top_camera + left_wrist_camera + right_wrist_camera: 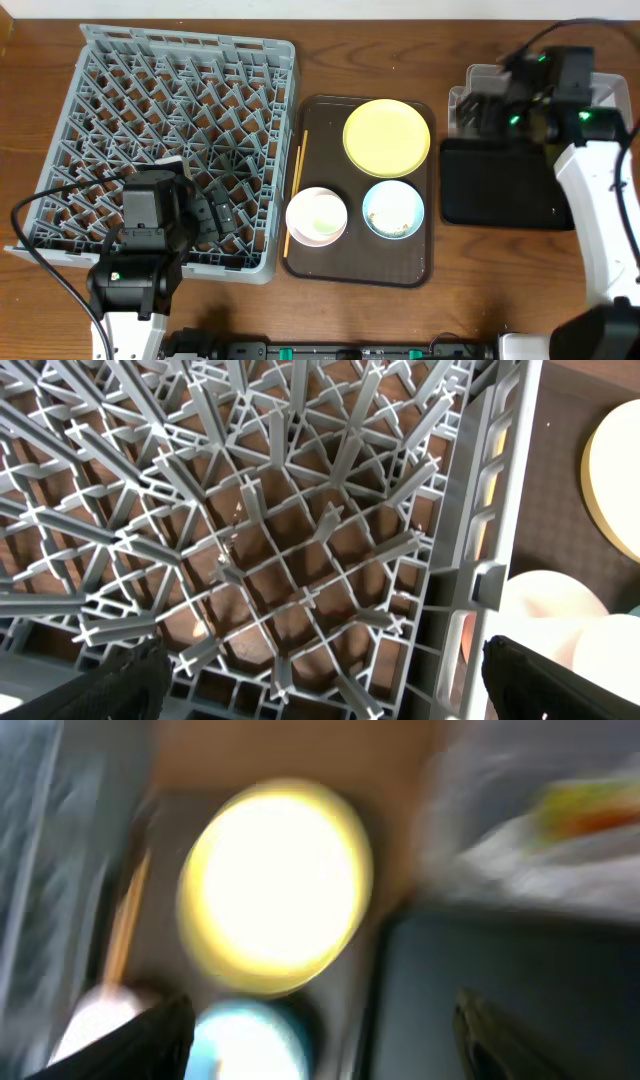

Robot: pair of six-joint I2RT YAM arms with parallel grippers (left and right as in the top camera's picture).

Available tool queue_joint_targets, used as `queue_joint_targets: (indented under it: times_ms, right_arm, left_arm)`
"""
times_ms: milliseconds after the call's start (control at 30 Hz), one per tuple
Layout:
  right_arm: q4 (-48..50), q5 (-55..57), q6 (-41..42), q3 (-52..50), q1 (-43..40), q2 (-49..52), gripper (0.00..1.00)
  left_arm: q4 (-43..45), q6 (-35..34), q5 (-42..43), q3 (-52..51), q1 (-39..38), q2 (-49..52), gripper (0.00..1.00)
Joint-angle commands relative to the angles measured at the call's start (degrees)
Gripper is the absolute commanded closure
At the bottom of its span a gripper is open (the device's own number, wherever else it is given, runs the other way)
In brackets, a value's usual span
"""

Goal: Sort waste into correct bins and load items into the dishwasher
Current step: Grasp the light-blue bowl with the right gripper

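My right gripper swings back and down onto the light blue bowl's rim facing the white bowl next, as pale specks lie in the light blue bowl [393, 209].
The grey dish rack [180, 130] fills the left of the table. My left gripper [215, 215] hangs open and empty over the rack's near right part; the left wrist view shows the lattice [300, 560] between its fingers [320, 690]. On the brown tray [420, 260] lie the yellow plate [387, 137], the light blue bowl [393, 209] with pale specks, the white bowl [316, 216] and the chopsticks [295, 185]. My right gripper [478, 112] is open over the clear tub [470, 80] and black tray [500, 190]. The blurred right wrist view shows the wrapper [585, 805] in the tub.
The brown tray stands between the rack and the black tray. The right wrist view, with its fingers [325, 1040] wide apart, also shows the yellow plate [275, 885] and blue bowl [250, 1040]. The white bowl [560, 605] shows beside the rack's wall in the left wrist view.
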Motion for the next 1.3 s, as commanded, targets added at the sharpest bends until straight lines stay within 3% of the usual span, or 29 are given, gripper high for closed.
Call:
queue_joint_targets:
  times_ms: [0, 100, 267, 533, 800, 867, 967, 1100, 1267]
  right_arm:
    - [-6.47, -7.85, -12.07, -0.02, 5.86, 0.48, 0.20]
    - [-9.97, -2.78, -14.58, -1.88, 13.25, 0.52, 0.23]
    - [-6.93, 4.24, -14.56, -7.21, 21.24, 0.55, 0.30]
    - [6.32, 4.98, -10.14, -19.71, 30.80, 0.55, 0.38]
    - [17.97, 13.66, -4.66, -30.08, 37.09, 0.55, 0.48]
    - [21.75, 13.62, -3.80, -32.87, 38.12, 0.55, 0.56]
    - [24.55, 13.62, -3.76, -34.93, 38.60, 0.55, 0.77]
    - [25.11, 14.21, -1.64, -35.95, 39.12, 0.55, 0.80]
    - [25.35, 14.45, -1.29, -35.36, 39.12, 0.37, 0.93]
  left_arm:
    - [-0.20, 0.33, 0.09, 1.20, 0.31, -0.11, 0.01]
    - [-0.20, 0.33, 0.09, 1.20, 0.31, -0.09, 0.01]
    - [-0.20, 0.33, 0.09, 1.20, 0.31, -0.09, 0.01]
    - [-0.22, 0.33, 0.11, 1.20, 0.31, -0.09, 0.01]
    - [-0.48, 0.33, 0.09, 1.20, 0.31, -0.09, 0.01]
    - [-0.66, 0.33, 0.09, 1.20, 0.31, -0.09, 0.01]
    - [-0.66, 0.33, 0.11, 1.20, 0.31, -0.09, 0.01]
    - [-1.03, 0.33, 0.09, 1.20, 0.31, -0.09, 0.01]
    - [-1.07, 0.33, 0.09, 1.20, 0.31, -0.09, 0.01]
